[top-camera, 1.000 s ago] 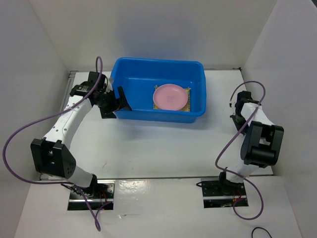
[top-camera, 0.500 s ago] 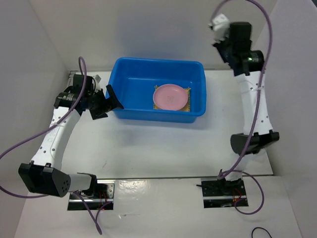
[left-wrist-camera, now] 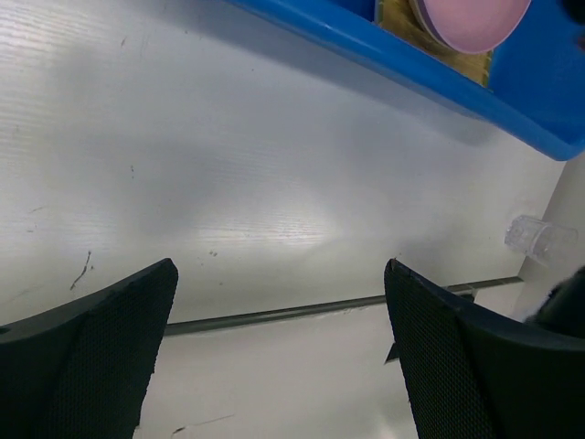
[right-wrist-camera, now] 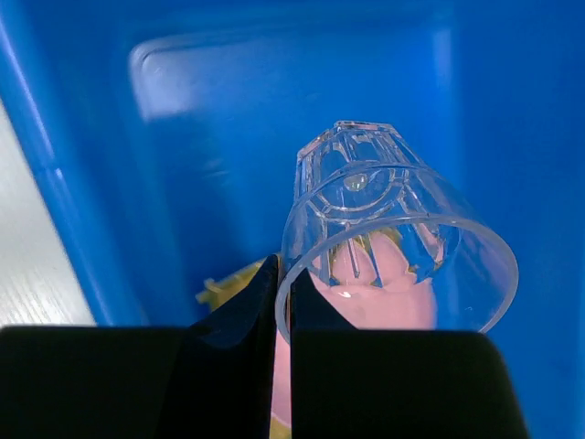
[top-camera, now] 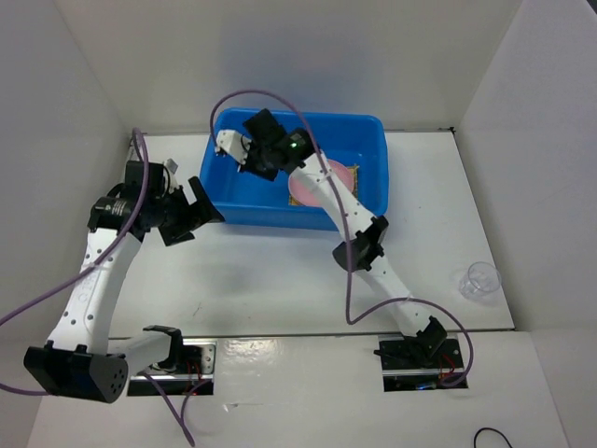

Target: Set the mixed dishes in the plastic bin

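Observation:
The robot's right hand will next lower to stand the clear cup on the bare bottom of the bin beside the woven mat and let go of the cup's rim, since the cup still hangs above.
The blue plastic bin (top-camera: 373, 201) stands at the back middle of the table. Inside it the pink plate (top-camera: 308, 191) lies over the woven mat (top-camera: 354, 174), partly hidden by my right arm. My right gripper (top-camera: 244, 157) hangs over the bin's left half, shut on the rim of a clear cup (right-wrist-camera: 393, 229), held tilted above the bin floor (right-wrist-camera: 183, 137). A second clear cup (top-camera: 480, 279) stands on the table at the right. My left gripper (top-camera: 194, 219) is open and empty just outside the bin's front-left corner. The tan plate is under the pink plate, with just its edge in view.
White walls close in the table at the left, back and right. The left wrist view shows the bin's front wall (left-wrist-camera: 366, 41), the pink plate (left-wrist-camera: 466, 14) and the far cup (left-wrist-camera: 537, 240). A seam runs along the table's near edge (top-camera: 298, 334).
My right arm has swung from high at the back right to over the bin's left half, holding a cup. My left gripper has drawn slightly back from the bin. The right-hand cup is uncovered.

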Controlling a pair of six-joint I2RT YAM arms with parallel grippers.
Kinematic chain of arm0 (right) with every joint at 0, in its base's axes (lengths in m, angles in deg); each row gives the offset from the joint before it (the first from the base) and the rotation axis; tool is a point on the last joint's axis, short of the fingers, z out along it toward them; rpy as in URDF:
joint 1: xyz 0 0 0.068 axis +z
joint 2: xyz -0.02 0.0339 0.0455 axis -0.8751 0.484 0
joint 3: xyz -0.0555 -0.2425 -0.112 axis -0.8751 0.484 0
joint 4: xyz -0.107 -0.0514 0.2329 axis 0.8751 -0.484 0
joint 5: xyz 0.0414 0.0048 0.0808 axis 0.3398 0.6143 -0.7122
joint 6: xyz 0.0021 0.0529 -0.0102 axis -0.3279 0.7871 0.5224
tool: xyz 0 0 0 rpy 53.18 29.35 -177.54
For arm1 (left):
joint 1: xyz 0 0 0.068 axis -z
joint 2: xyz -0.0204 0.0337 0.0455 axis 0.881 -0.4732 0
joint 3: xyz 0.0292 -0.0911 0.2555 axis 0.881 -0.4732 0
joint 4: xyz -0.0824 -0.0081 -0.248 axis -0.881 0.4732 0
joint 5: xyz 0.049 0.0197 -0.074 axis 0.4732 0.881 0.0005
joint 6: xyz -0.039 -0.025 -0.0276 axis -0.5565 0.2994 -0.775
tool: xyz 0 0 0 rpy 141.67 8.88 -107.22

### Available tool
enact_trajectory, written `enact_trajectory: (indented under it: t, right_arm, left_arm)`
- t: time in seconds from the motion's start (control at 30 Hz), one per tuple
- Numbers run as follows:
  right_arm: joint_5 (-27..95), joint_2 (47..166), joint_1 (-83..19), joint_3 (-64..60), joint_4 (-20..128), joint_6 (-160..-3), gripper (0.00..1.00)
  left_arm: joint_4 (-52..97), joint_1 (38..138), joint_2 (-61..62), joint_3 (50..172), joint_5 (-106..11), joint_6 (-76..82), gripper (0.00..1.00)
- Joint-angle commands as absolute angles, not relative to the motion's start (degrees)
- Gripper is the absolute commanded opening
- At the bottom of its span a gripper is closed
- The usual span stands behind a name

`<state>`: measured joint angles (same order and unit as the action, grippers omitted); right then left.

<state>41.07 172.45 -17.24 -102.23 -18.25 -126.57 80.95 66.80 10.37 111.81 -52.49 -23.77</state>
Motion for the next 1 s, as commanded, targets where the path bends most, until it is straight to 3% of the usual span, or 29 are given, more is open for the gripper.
enact_trajectory:
  t: [0.0,0.27,0.47,0.57,0.6,0.7,0.8,0.97]
  right_arm:
    - [38.48,175.81,-16.84,-105.94,-19.44,-127.29,0.01]
    - [39.8,186.54,-16.32,-105.94,-17.06,-129.23,0.03]
    - [39.27,186.65,-16.32,-105.94,-16.37,-129.84,0.16]
    - [38.75,183.06,-16.32,-105.94,-15.22,-128.62,0.39]
    - [38.74,181.64,-16.32,-105.94,-15.22,-128.61,0.58]
    - [37.6,175.41,-15.79,-105.94,-14.16,-126.77,0.81]
    - [40.4,168.55,-15.26,-105.94,-13.03,-122.91,0.97]
    - [58.41,158.98,-17.45,-105.94,-16.59,-106.68,0.98]
  left_arm:
    - [82.6,66.42,13.99,108.06,-52.46,-26.41,1.0]
    - [82.6,66.42,18.12,103.99,-53.69,-29.23,1.0]
    - [83.21,66.42,18.74,103.47,-53.17,-30.28,1.0]
    - [82.68,66.42,18.74,102.42,-53.17,-30.29,1.0]
    - [81.9,66.42,18.74,102.41,-53.17,-30.29,1.0]
    - [80.58,66.42,18.74,100.84,-53.86,-30.29,1.0]
    - [78.39,66.42,17.25,100.21,-54.57,-29.68,1.0]
    - [77.32,65.89,15.14,101.53,-54.05,-26.87,1.0]
